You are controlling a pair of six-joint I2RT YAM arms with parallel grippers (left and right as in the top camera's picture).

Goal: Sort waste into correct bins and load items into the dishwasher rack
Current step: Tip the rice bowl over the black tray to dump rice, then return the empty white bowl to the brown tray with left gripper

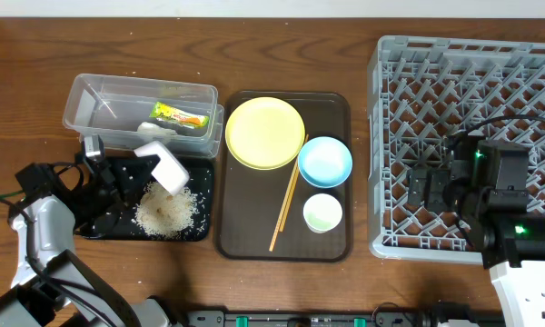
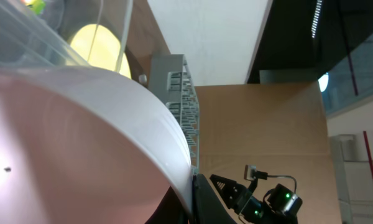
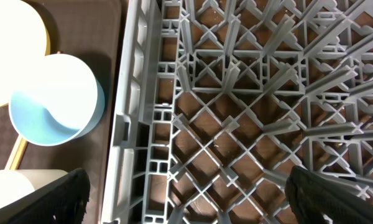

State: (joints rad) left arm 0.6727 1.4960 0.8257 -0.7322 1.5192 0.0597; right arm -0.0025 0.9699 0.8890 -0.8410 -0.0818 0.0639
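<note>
The white bowl should next be turned upright by the robot's left gripper, then lowered onto the brown serving tray beside the chopsticks, where the brown serving tray's near corner stands empty (image 1: 247, 213).
My left gripper (image 1: 134, 174) is shut on the rim of the white bowl (image 1: 165, 169) and holds it tipped over the black tray (image 1: 109, 222), where loose rice grains (image 1: 166, 211) lie in a heap. The bowl (image 2: 68, 143) fills the lower left of the left wrist view, with a dark finger (image 2: 199, 199) at its rim. The clear tub (image 1: 100, 95) holds the green-and-orange wrapper (image 1: 180, 115) and a white tissue (image 1: 160, 130). My right gripper (image 1: 429, 186) is open and empty over the grey rack (image 1: 472, 64), near its left wall (image 3: 133, 106).
The brown serving tray (image 1: 331, 245) holds the yellow plate (image 1: 265, 133), light blue bowl (image 1: 324, 161), pale green cup (image 1: 322, 213) and chopsticks (image 1: 288, 193). In the right wrist view, the blue bowl (image 3: 56, 99) and cup (image 3: 12, 193) lie left of the rack wall.
</note>
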